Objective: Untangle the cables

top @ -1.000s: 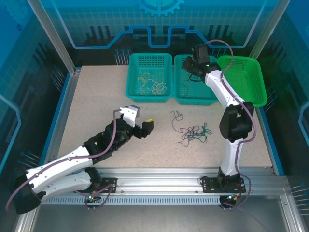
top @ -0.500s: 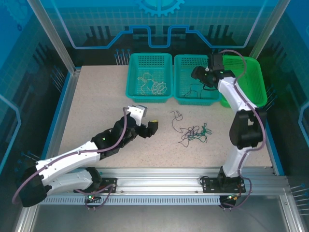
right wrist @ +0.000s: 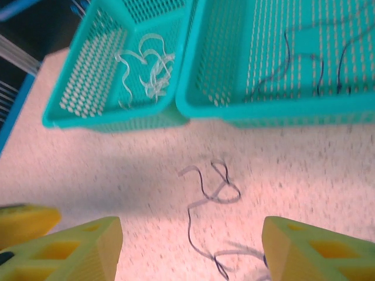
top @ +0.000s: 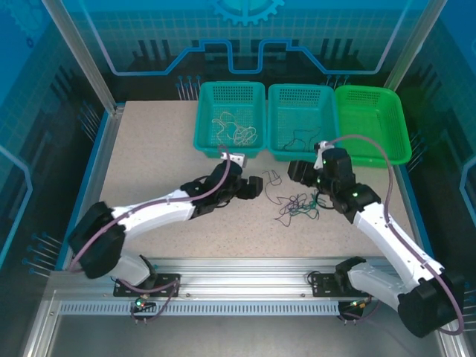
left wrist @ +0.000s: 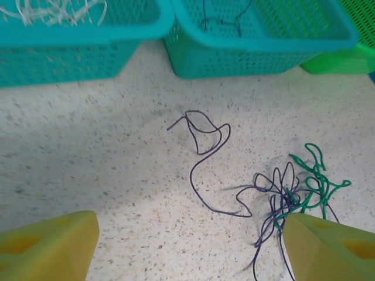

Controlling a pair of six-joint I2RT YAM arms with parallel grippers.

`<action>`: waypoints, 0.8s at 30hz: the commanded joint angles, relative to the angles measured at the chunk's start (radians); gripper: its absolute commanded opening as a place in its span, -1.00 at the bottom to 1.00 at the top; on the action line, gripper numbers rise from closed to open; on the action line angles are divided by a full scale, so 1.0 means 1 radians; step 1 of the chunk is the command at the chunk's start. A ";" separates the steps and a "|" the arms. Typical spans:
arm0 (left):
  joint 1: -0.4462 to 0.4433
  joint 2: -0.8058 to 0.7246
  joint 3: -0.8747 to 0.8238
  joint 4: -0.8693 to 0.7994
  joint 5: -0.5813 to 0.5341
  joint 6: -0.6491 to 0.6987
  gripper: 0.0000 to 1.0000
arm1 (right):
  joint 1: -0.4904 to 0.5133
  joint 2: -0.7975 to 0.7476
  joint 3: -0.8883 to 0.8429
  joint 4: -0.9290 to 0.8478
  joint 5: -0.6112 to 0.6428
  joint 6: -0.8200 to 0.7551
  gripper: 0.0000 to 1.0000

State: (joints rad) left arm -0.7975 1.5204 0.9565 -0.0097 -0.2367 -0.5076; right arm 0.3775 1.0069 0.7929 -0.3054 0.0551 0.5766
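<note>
Next, the left gripper moves down toward the clump onto the purple loop's wire, since the wire runs untangled there.
The cables lie on the speckled table: a tangled clump of dark purple and green wires, with one purple wire looping away to its upper left. My left gripper is open just left of that loop. My right gripper is open just above the clump. In the left wrist view the purple loop lies ahead and the clump lies on the table below and beyond the right yellow finger; nothing sits between the fingers. In the right wrist view the purple loop lies ahead between the spread yellow fingers.
Three baskets stand along the back. The left teal basket holds pale wires, the middle teal basket holds dark wires, and the green basket is at the right. Both grippers hang close together over the cables.
My right arm swung down from the middle basket to the table above the clump, and its jaws opened. My left arm reached right, up to the purple loop.
</note>
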 commanded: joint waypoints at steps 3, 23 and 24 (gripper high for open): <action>0.004 0.218 0.170 -0.041 0.035 -0.142 0.51 | 0.111 0.014 -0.097 -0.058 0.097 0.066 0.29; 0.005 0.578 0.402 -0.150 0.098 -0.356 -0.68 | 0.129 0.350 -0.142 -0.039 0.184 0.272 0.31; 0.004 0.571 0.396 -0.148 0.100 -0.355 -0.90 | 0.129 0.364 -0.142 -0.041 0.200 0.284 0.31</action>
State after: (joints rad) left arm -0.7963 2.0808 1.3396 -0.1192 -0.1535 -0.8371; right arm 0.4950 1.3388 0.6247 -0.3538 0.2096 0.8131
